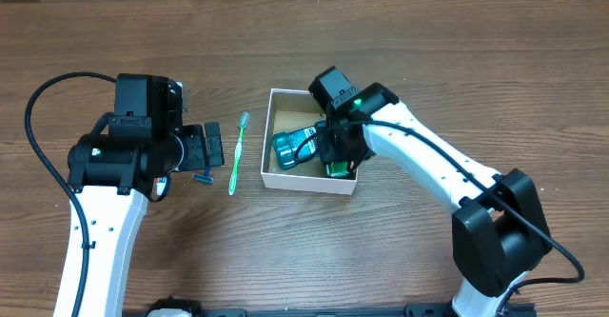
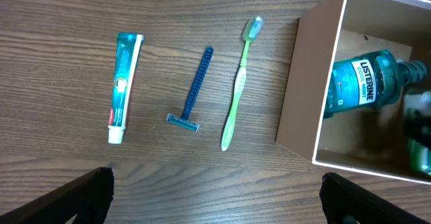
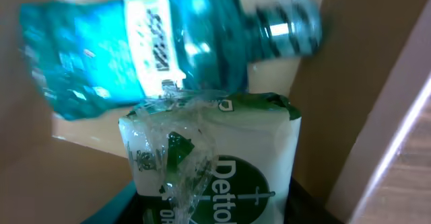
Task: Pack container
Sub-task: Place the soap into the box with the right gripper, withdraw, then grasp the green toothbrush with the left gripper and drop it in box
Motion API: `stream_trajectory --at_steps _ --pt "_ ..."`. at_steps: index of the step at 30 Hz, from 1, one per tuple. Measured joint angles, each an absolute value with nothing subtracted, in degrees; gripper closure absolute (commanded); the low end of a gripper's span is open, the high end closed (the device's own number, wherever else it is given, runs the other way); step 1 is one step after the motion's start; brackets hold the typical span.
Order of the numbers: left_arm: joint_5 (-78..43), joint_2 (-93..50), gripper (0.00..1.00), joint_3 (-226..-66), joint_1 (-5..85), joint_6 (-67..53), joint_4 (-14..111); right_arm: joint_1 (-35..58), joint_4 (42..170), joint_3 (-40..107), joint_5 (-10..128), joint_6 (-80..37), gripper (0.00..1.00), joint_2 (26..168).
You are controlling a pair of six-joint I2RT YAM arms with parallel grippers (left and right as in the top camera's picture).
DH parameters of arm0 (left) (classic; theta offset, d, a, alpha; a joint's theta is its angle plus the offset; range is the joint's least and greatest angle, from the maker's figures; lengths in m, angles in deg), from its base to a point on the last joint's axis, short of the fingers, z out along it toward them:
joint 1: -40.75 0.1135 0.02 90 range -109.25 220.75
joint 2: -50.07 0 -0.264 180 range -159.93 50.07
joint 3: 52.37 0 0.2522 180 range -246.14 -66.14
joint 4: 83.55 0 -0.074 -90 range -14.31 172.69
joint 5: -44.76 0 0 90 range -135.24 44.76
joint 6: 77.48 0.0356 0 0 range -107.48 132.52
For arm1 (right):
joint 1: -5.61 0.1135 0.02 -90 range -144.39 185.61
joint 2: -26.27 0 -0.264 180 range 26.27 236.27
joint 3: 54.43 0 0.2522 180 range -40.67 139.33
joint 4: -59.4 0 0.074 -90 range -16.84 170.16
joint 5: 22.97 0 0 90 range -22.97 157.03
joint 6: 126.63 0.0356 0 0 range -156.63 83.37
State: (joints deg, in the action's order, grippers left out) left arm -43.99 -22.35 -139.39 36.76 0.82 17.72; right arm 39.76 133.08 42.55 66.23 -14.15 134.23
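My left gripper moves down and to the right in the overhead view onto the handle's middle (image 2: 240,77) next. The green toothbrush lies uncovered between razor (image 2: 194,93) and box.
The white container (image 1: 269,136) with a tan floor stands mid-table; it also shows in the left wrist view (image 2: 296,96). A teal mouthwash bottle (image 1: 293,148) lies inside it, also seen in the left wrist view (image 2: 367,79) and the right wrist view (image 3: 135,49). My right gripper (image 1: 338,160) is inside the box, shut on a white and green Dettol soap pack (image 3: 215,163). My left gripper (image 2: 215,197) is open above the table, left of the box. A green toothbrush (image 2: 239,83), a blue razor (image 2: 194,93) and a toothpaste tube (image 2: 124,86) lie on the table.
The wooden table (image 1: 428,50) surrounds the box. The green toothbrush (image 1: 236,155) lies just left of the box, with the razor (image 1: 203,177) beside it under the left arm.
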Motion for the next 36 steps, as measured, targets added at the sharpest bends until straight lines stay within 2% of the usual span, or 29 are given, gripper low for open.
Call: stream_trajectory --at_steps 2,3,6,9,12,13,14,15,17,21,23,27,30,36 --pt "-44.01 -22.35 0.00 -139.39 36.76 0.82 17.72 39.82 132.20 41.57 66.14 -14.17 0.42 134.23" --pt "-44.01 -22.35 0.00 -139.39 36.76 0.82 17.72 39.82 132.14 41.44 66.12 -14.02 0.41 134.23" --pt "-44.01 -22.35 0.00 -139.39 36.76 0.82 17.72 39.76 131.68 41.44 66.01 -14.11 0.27 134.23" --pt "-43.99 -22.35 0.00 -139.39 36.76 0.82 17.72 39.80 134.98 43.64 67.41 -14.13 0.23 134.26" --pt "-44.01 -22.35 0.00 -139.39 36.76 0.82 17.76 39.85 141.32 52.87 71.82 -14.17 0.21 134.21" --pt "-44.01 -22.35 0.00 -139.39 36.76 0.82 17.87 39.76 142.54 56.17 73.16 -14.13 0.17 133.75" --pt "-44.01 -22.35 0.00 -139.39 36.76 0.82 18.13 39.61 143.18 59.29 74.27 -14.17 0.12 132.60" --pt "-44.01 -22.35 0.00 -139.39 36.76 0.82 18.44 39.19 143.24 61.24 74.82 -14.22 0.00 131.17" --pt "-43.97 -22.35 0.00 -139.39 36.76 0.82 18.92 36.17 142.78 64.47 75.69 -14.37 0.00 125.71" --pt "-43.33 -22.68 0.00 -139.39 36.54 1.58 19.58 19.19 146.41 67.42 76.44 -14.13 0.00 113.41" --pt "-43.33 -24.78 0.00 -139.45 35.66 1.98 20.39 9.29 150.39 67.56 74.64 -14.46 0.00 111.81" --pt "-42.89 -33.65 0.00 -139.69 34.68 2.00 22.57 -3.04 151.20 63.23 66.67 -16.60 0.00 113.67" --pt "-42.26 -42.77 0.00 -139.69 33.65 1.98 25.02 -6.27 151.15 59.62 64.00 -17.32 0.00 114.54" --pt "-41.76 -56.86 0.00 -139.69 30.16 2.17 30.77 -6.25 150.67 57.17 61.90 -18.09 0.00 114.59"
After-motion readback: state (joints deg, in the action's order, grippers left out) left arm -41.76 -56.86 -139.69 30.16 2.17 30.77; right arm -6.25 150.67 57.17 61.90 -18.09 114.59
